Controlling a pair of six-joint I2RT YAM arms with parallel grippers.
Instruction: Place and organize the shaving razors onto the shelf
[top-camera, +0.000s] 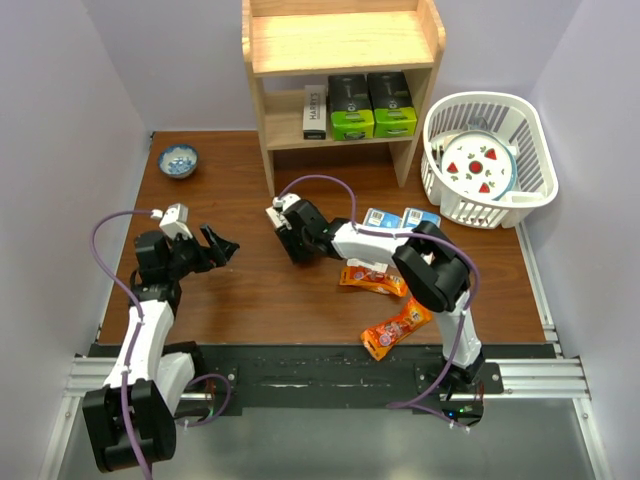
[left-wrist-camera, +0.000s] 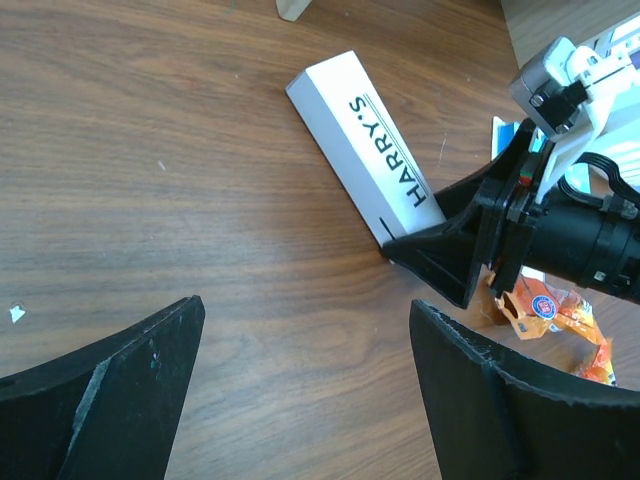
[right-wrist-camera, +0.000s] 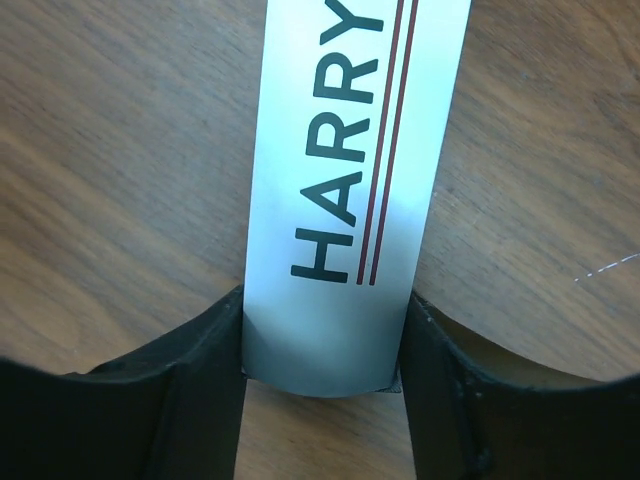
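My right gripper should next lift, reach outward and release on the empty part of the shelf's lower board (top-camera: 285, 118), beside the shelved HARRY'S box, which is outward of the gripper and above it.
My right gripper (right-wrist-camera: 325, 310) is shut on the near end of a long white HARRY'S box (right-wrist-camera: 350, 150) low at the tabletop. In the left wrist view the box (left-wrist-camera: 365, 140) points away from that gripper (left-wrist-camera: 440, 255). In the top view the right gripper (top-camera: 293, 245) is in front of the wooden shelf (top-camera: 340, 45). The shelf's lower board holds another HARRY'S box (top-camera: 315, 110) and two black boxes with lime-green ends (top-camera: 351, 105) (top-camera: 391, 103). Two blue-headed blister cards (top-camera: 375, 218) (top-camera: 420, 217) lie on the table. My left gripper (top-camera: 222, 245) is open and empty, and the left wrist view (left-wrist-camera: 305, 330) shows bare wood between its fingers.
Two orange snack packets (top-camera: 373, 278) (top-camera: 397, 328) lie by the right arm. A white slatted basket (top-camera: 480, 210) with a strawberry-pattern plate (top-camera: 480, 165) stands at the right. A small blue bowl (top-camera: 179, 160) sits at the back left.
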